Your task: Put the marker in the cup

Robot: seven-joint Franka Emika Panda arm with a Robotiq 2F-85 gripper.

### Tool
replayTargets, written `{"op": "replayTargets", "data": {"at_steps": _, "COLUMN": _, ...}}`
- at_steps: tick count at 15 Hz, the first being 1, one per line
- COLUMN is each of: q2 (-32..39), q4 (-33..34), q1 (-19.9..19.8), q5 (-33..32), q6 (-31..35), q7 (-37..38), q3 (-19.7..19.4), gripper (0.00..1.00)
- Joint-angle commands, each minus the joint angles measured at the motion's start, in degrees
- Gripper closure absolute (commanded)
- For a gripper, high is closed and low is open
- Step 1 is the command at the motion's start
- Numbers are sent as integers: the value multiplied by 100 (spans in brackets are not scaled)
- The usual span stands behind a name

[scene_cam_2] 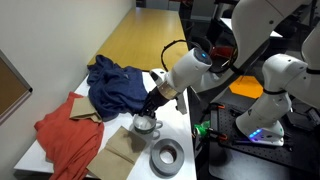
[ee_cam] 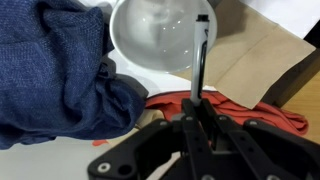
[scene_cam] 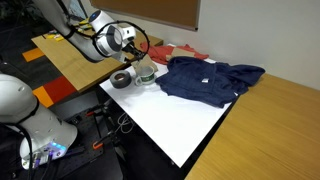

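Observation:
I should next move my gripper down toward the cup and then let go of the marker inside the cup's rim (ee_cam: 157,27), as the marker's loose end already reaches over the cup's opening.
In the wrist view my gripper (ee_cam: 196,110) is shut on the thin silvery-grey marker with a black tip (ee_cam: 200,60), which points up from the fingers over the rim of the pale silvery cup (ee_cam: 150,40). The marker's tip lies at the cup's edge. In both exterior views the gripper (scene_cam: 138,55) (scene_cam_2: 150,108) hangs right above the cup (scene_cam: 146,72) (scene_cam_2: 146,125), which stands on the white table. The marker itself is just a thin pale stick in exterior view 1 and is hidden in exterior view 2.
A dark blue cloth (scene_cam: 210,78) (scene_cam_2: 115,85) lies beside the cup. A red cloth (scene_cam_2: 68,135) and brown paper (scene_cam_2: 120,150) lie near it. A darker grey ring (scene_cam: 122,79) (scene_cam_2: 166,156) sits close to the cup, near the table's edge (scene_cam: 150,130).

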Motion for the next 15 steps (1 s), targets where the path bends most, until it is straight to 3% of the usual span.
{"op": "replayTargets", "data": {"at_steps": 1, "q2": 343, "q4": 219, "q1": 85, "q5": -79, "q6": 396, "q7": -279, "q3": -228, "gripper": 97}}
{"op": "replayTargets", "data": {"at_steps": 9, "q2": 840, "q4": 347, "q1": 44, "q5": -14, "q6": 862, "q7": -734, "q3": -279, "gripper": 97}}
{"op": "replayTargets", "data": {"at_steps": 10, "q2": 873, "q4": 349, "q1": 39, "q5": -6, "q6": 889, "q7": -747, "q3": -273, "gripper": 63}}
{"op": "replayTargets", "data": {"at_steps": 12, "q2": 917, "q4": 352, "q1": 45, "q5": -1, "q6": 918, "q7": -802, "q3": -286, "gripper": 57}}
{"op": "replayTargets", "data": {"at_steps": 15, "q2": 854, "q4": 355, "q1": 23, "q5": 18, "q6": 827, "q7": -813, "q3": -252, "gripper": 35}}
